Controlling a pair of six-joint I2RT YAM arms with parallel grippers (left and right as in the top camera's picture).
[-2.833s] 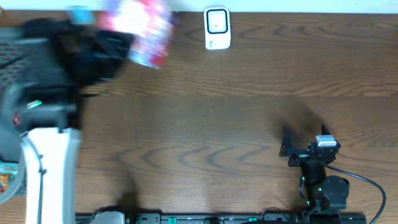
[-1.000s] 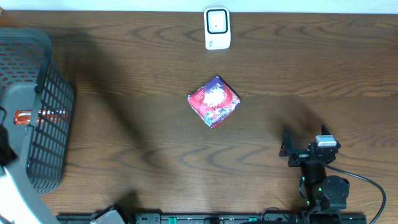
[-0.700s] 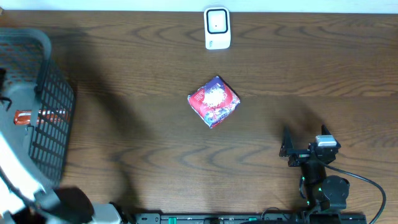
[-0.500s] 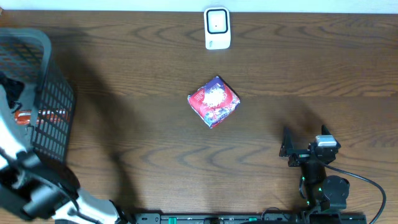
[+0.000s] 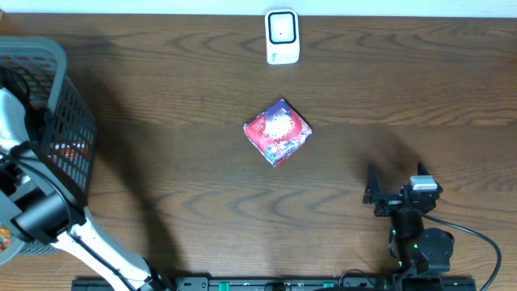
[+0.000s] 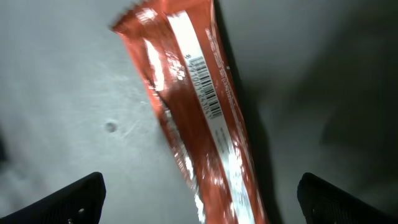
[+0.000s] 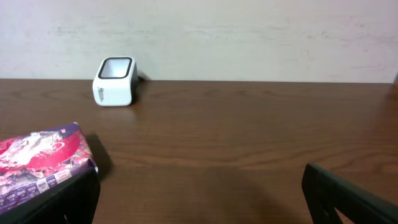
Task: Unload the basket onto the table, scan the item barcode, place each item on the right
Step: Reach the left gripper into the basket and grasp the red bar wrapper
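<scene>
I should move my left gripper down onto the part of the wrapper (image 6: 205, 118) next to the barcode's end and close across the narrow width of the wrapper, because the wrapper runs lengthwise between my open fingers.
A long orange-red wrapper (image 6: 205, 118) with a printed barcode (image 6: 206, 87) lies on the grey floor of the basket. My left gripper (image 6: 199, 190) hangs open right above it, one finger on each side, touching nothing. In the overhead view the left arm (image 5: 36, 214) reaches into the grey mesh basket (image 5: 69, 105), where the wrapper (image 5: 74, 149) shows through the mesh. A red and purple packet (image 5: 277, 132) lies at the table's middle, and the white scanner (image 5: 282, 36) stands at the far edge. My right gripper (image 5: 373, 190) rests open and empty near the front right.
From the right wrist the packet (image 7: 37, 162) is low at left and the scanner (image 7: 114, 73) stands by the pale wall. The basket's mesh walls surround my left gripper. Brown wooden tabletop (image 5: 404, 97) lies between packet, scanner and right arm.
The left arm has swung from above the table down into the basket. The packet has been set down at the middle; the scanner and the right arm have stayed put.
</scene>
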